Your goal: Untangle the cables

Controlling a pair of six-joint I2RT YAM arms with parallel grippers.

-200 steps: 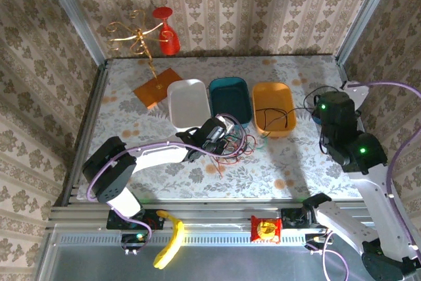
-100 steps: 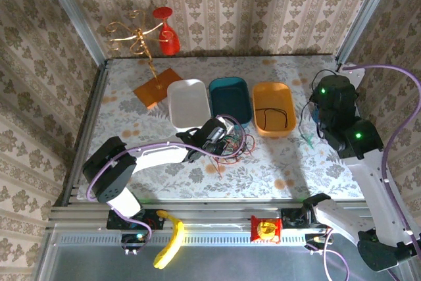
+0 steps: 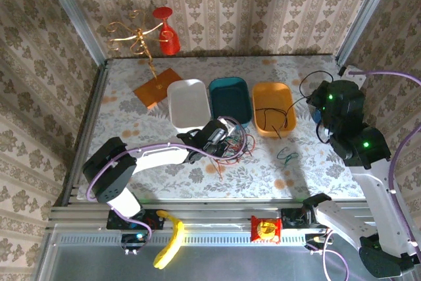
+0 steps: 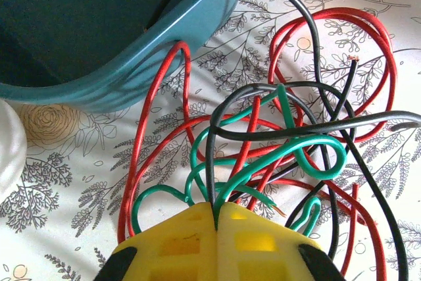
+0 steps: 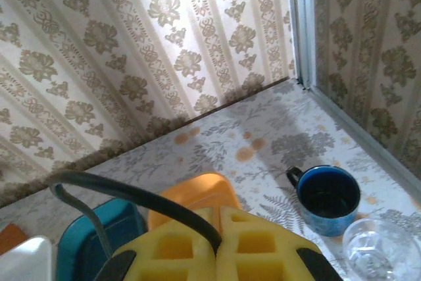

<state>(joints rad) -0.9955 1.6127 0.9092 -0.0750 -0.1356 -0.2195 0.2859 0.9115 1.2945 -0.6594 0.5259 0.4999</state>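
Note:
The right gripper should go down and across into the orange bin and let go of the black cable there, because that bin is below the gripper, toward the teal bin.
A tangle of cables, red, green and black, lies in front of the teal bin. My left gripper sits at the tangle's left side. In the left wrist view that gripper is shut on a black and a green strand. My right gripper hangs raised beside the orange bin, and in its wrist view the right gripper is shut on a black cable. That cable loops up and trails into the orange bin. A loose green cable lies on the table.
A white bin stands left of the teal one. A blue mug and a clear glass stand at the right edge near the wall. An orange mat with a gold stand and a red glass are at the back left.
My right arm has risen a little with the black cable, shaking a green cable loose from it. A green cable has landed on the table. The left arm has stayed still.

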